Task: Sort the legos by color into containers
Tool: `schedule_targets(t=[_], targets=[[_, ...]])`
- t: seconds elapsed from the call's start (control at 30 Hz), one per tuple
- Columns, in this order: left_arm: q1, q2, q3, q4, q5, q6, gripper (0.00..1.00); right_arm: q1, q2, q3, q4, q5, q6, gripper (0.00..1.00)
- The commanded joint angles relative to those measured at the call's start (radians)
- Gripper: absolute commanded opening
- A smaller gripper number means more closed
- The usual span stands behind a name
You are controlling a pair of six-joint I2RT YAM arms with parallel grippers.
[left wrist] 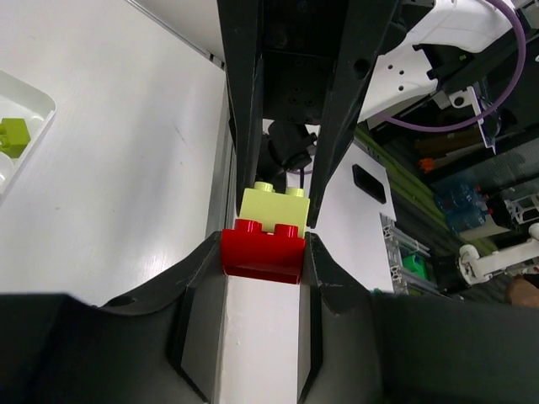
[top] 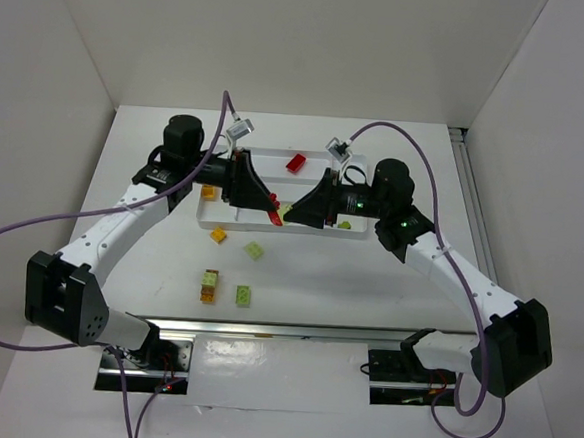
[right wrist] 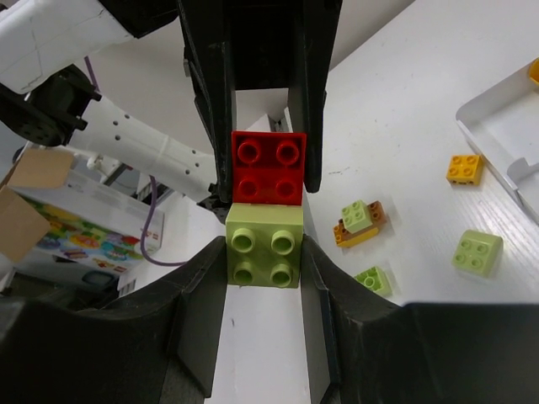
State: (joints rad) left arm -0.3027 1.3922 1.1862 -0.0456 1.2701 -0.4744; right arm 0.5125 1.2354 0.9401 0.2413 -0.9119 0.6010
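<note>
The tray's far slot holds red, so the robot's right gripper first needs to pull away from the red lego and turn downward, to then lower outward over the tray's middle slot.
Both grippers meet tip to tip above the white tray [top: 261,230]. My left gripper [top: 272,209] is shut on a red lego [left wrist: 263,255]. My right gripper [top: 291,215] is shut on a light green lego [right wrist: 264,249]. The two bricks press against each other, the red lego [right wrist: 268,168] just beyond the green one in the right wrist view, the green lego [left wrist: 274,205] just beyond the red one in the left wrist view. Another red lego [top: 296,163] lies in the tray's far slot, and a green one [top: 344,224] near its right front.
Loose legos lie on the table in front of the tray: a yellow one [top: 218,236], a green one [top: 256,250], a green-on-orange stack [top: 209,284] and another green one [top: 243,295]. An orange one [top: 208,191] sits at the tray's left end.
</note>
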Motion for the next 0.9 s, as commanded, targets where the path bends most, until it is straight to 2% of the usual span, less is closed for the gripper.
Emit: schedule_targets(t=[0.0,0.37,0.47,0.53,0.6,0.63,0.67,0.73,0.87], targets=[[0.013,-0.001,0.044,-0.01,0.008,0.025,0.0,-0.012,-0.03,-0.004,0.023,0.062,-0.027,0.28],[0.132,-0.01,-0.02,-0.02,-0.089,-0.009,0.0,-0.054,-0.096,0.071,-0.215,0.287,-0.15,0.27],[0.164,0.008,-0.01,-0.107,-0.216,-0.009,0.0,-0.054,-0.061,0.109,-0.322,0.441,-0.17,0.27],[0.18,0.033,-0.001,-0.151,-0.368,-0.033,0.0,-0.042,-0.028,0.143,-0.37,0.537,-0.17,0.27],[0.192,0.045,0.009,-0.2,-0.484,-0.062,0.0,0.004,0.027,0.201,-0.454,0.747,-0.17,0.27],[0.206,0.045,0.009,-0.21,-0.507,-0.063,0.0,0.017,0.045,0.222,-0.477,0.748,-0.17,0.27],[0.206,0.054,0.009,-0.224,-0.531,-0.063,0.0,0.017,0.065,0.242,-0.5,0.824,-0.17,0.27],[0.215,0.054,0.029,-0.293,-0.673,-0.073,0.0,0.029,0.128,0.284,-0.545,0.873,-0.17,0.27],[0.215,0.044,0.041,-0.35,-0.814,-0.063,0.0,0.029,0.237,0.284,-0.511,0.909,-0.179,0.27]])
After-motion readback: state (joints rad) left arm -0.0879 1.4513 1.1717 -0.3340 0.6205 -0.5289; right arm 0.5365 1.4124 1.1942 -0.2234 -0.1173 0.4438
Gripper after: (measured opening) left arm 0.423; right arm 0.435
